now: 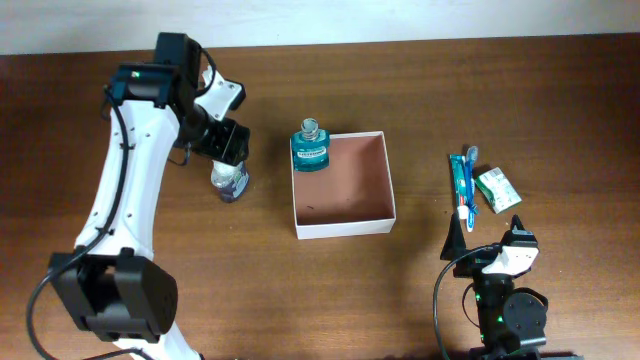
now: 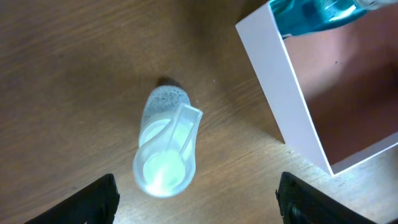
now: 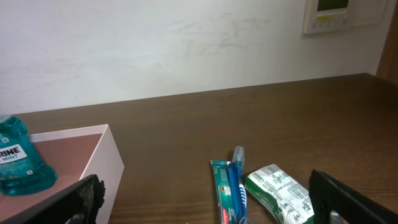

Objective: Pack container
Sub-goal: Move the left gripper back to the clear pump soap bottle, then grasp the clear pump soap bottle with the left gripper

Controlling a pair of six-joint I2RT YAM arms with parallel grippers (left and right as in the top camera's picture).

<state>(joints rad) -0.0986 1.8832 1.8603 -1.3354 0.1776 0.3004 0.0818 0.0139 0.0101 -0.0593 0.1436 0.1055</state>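
My left gripper should first move down so that its fingers are on both sides of the small clear bottle's white cap (image 1: 225, 169) (image 2: 166, 158), and then it should close on the cap.
The container (image 1: 345, 227) is a shallow white box with a reddish-brown inside, mid-table; it also shows in the left wrist view (image 2: 292, 106) and the right wrist view (image 3: 106, 158). A teal mouthwash bottle (image 1: 310, 150) stands in its far left corner. A small clear bottle with a white cap (image 1: 229, 183) stands on the table left of the box. My left gripper (image 1: 222, 150) hangs open right above that bottle (image 2: 165, 149), apart from it. My right gripper (image 1: 485, 240) is open and empty at the front right.
A toothpaste box with a blue toothbrush on it (image 1: 462, 185) and a green-and-white packet (image 1: 496, 188) lie right of the container; both show in the right wrist view (image 3: 231, 190), (image 3: 280, 193). The table's far edge meets a white wall.
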